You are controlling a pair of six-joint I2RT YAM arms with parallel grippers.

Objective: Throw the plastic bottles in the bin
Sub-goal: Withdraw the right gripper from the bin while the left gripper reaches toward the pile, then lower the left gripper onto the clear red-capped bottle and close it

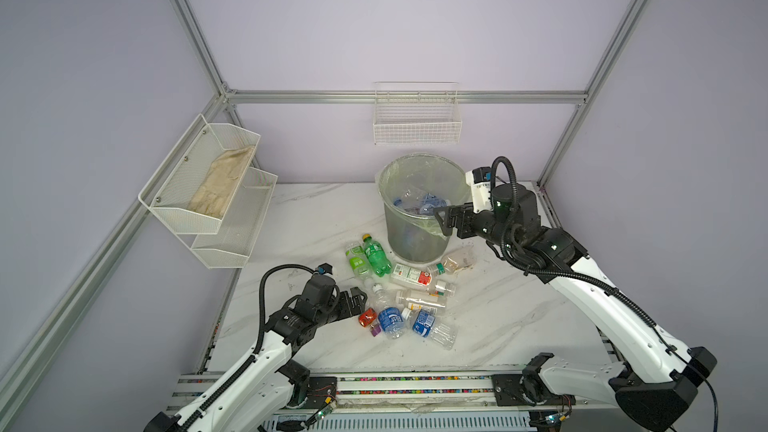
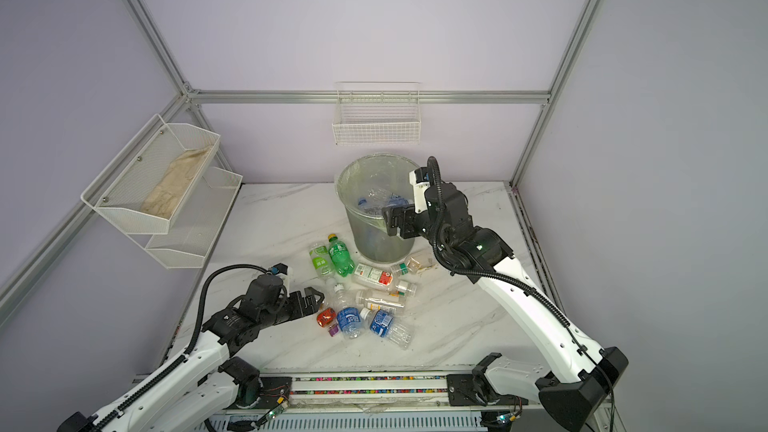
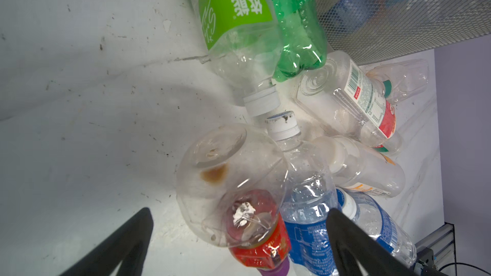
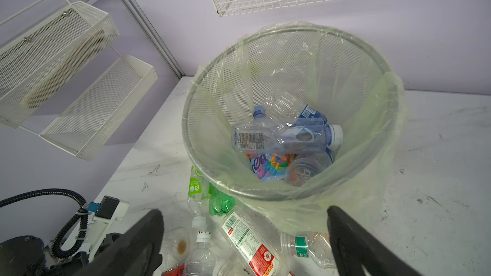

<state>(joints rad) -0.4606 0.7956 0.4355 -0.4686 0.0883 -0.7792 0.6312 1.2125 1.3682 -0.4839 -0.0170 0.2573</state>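
Note:
The red-labelled bottle is still below and between the open fingers, so I will next lower my left gripper onto the bottle's clear body and close them around it.
Several plastic bottles lie in a pile on the white marble table in front of the bin, a grey mesh basket with a pale-green liner. More bottles lie inside the bin. My left gripper is open and low at the pile's left edge. In the left wrist view a clear red-labelled bottle with a purple cap lies between the spread fingers of the left gripper, with a gap on each side. My right gripper is open and empty by the bin's near right rim.
A white two-tier mesh shelf holding a beige cloth hangs on the left wall. A white wire basket hangs on the back wall above the bin. A metal rail runs along the table's front edge.

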